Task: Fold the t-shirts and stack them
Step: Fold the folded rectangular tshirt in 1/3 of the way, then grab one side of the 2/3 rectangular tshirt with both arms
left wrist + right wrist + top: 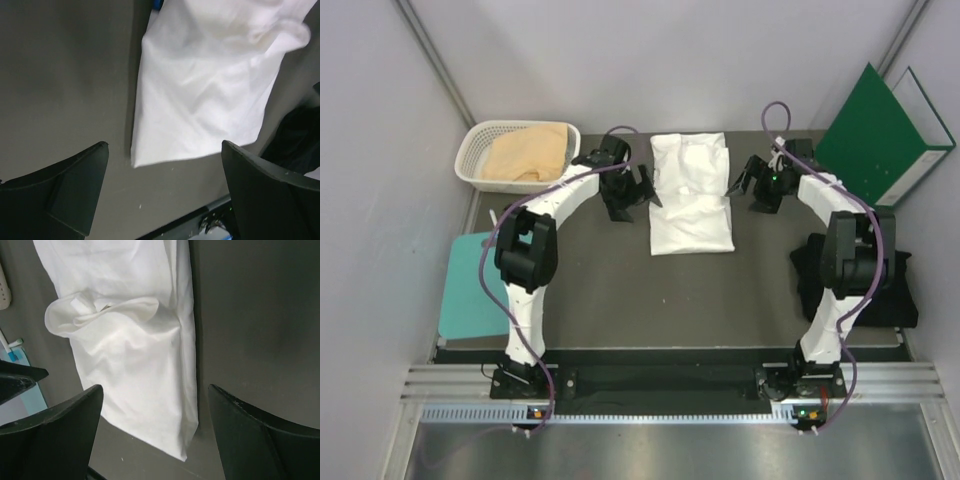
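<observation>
The white t-shirt's near corner on the basket side lies uncovered, so my left gripper should move back and down to pinch that corner.
The white t-shirt (690,195) lies folded into a narrow strip at the middle back of the dark mat, plain side up, its print hidden. It also shows in the left wrist view (210,90) and the right wrist view (135,355). My left gripper (628,195) hovers open and empty just left of it, its jaws wide apart (164,167). My right gripper (757,187) hovers open and empty just right of it (155,395). The tan-peach t-shirt (525,152) lies in a white basket. The black t-shirt (860,285) lies at the right, partly under my right arm.
The white basket (470,160) stands at the back left. A flat teal board (470,285) lies on the mat, at its left edge. A green binder (885,135) leans at the back right. Grey walls close in on three sides.
</observation>
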Available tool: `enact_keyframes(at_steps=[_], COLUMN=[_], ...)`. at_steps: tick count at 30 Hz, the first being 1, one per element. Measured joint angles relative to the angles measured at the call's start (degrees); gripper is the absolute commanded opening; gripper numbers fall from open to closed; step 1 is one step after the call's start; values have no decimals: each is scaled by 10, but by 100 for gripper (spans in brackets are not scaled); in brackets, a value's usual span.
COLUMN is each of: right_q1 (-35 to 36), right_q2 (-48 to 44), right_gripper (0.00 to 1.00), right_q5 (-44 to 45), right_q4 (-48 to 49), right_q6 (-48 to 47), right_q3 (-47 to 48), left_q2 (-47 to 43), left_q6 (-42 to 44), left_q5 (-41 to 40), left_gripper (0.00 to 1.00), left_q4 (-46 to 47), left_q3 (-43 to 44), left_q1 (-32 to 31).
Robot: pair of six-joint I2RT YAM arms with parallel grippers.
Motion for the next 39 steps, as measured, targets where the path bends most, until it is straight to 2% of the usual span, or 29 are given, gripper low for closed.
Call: enact_keyframes(at_steps=[4,10,15,16,22,23,26,27,29,30,39], right_q1=[-4,-4,-4,-4,-4,-4,-4,-4,-4,-4,-3], right_q2=[-56,-55,-47,-47,-42,-41,-41,-40,-35,-32,-57], right_gripper=[81,75,69,69,64,63,40,23,12,8,4], right_q5=[-5,-40,-82,-91,-129,-134,-138,-134,-127,-124,-125], right_q4=[-18,-52,-65,-58,-8,2,37,51,78,90,112], right_q6=[-11,-17,-16,-14,15,22,36,40,45,49,38], right_q3=[-57,-162,-187,-192,-217,-220,-230,-235,-244,-250,-295], left_q2=[-74,-86,-83,-82,-74,-71,-69,-68,-64,-63,-91], left_q6=[-10,-41,-68,-71,-82,-83,-85,-85,-86,-84,-86], left_q5=[10,18,20,20,9,6,-4,-7,-11,-10,-8], left_gripper=[95,89,78,74,64,58,39,25,5,0,0], left_q4=[31,88,122,129,153,153,154,155,157,159,174], left_q3=[-137,-236,-259,-259,-258,-258,-258,-258,-258,-258,-302], left_q1=[-10,-43,-68,-71,-75,-75,-75,-75,-75,-75,-79])
